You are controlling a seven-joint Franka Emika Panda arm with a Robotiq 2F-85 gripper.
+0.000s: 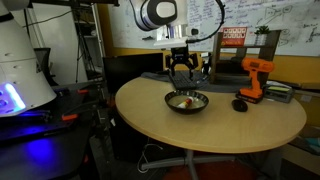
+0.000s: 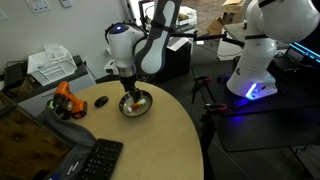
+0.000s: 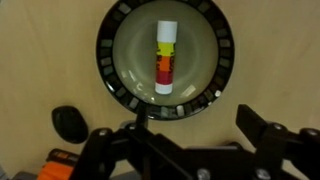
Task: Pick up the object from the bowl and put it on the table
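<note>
The object's red-banded end is closest to my open fingers, so my gripper will go down into the bowl next, with its fingers on both sides of that end.
The dark bowl [image 3: 165, 55] sits on the round tan table [image 1: 220, 128] and shows in both exterior views [image 1: 187, 102] [image 2: 136, 105]. In it lies the object [image 3: 165, 58], a small white stick with red, orange and yellow bands, which shows plainly in both exterior views [image 1: 183, 98] [image 2: 135, 100]. My gripper [image 3: 195, 118] is open and empty. It hangs straight above the bowl [image 1: 181, 72] [image 2: 128, 86], with its fingers clear of the rim. In the wrist view the bowl lies just beyond the fingertips.
An orange drill [image 1: 254, 78] [image 2: 68, 100] and a black mouse-like thing [image 1: 240, 104] [image 2: 101, 101] [image 3: 68, 122] lie on the table beside the bowl. A keyboard [image 2: 95, 160] lies near the table edge. A white machine with a blue light [image 2: 262, 50] stands off the table.
</note>
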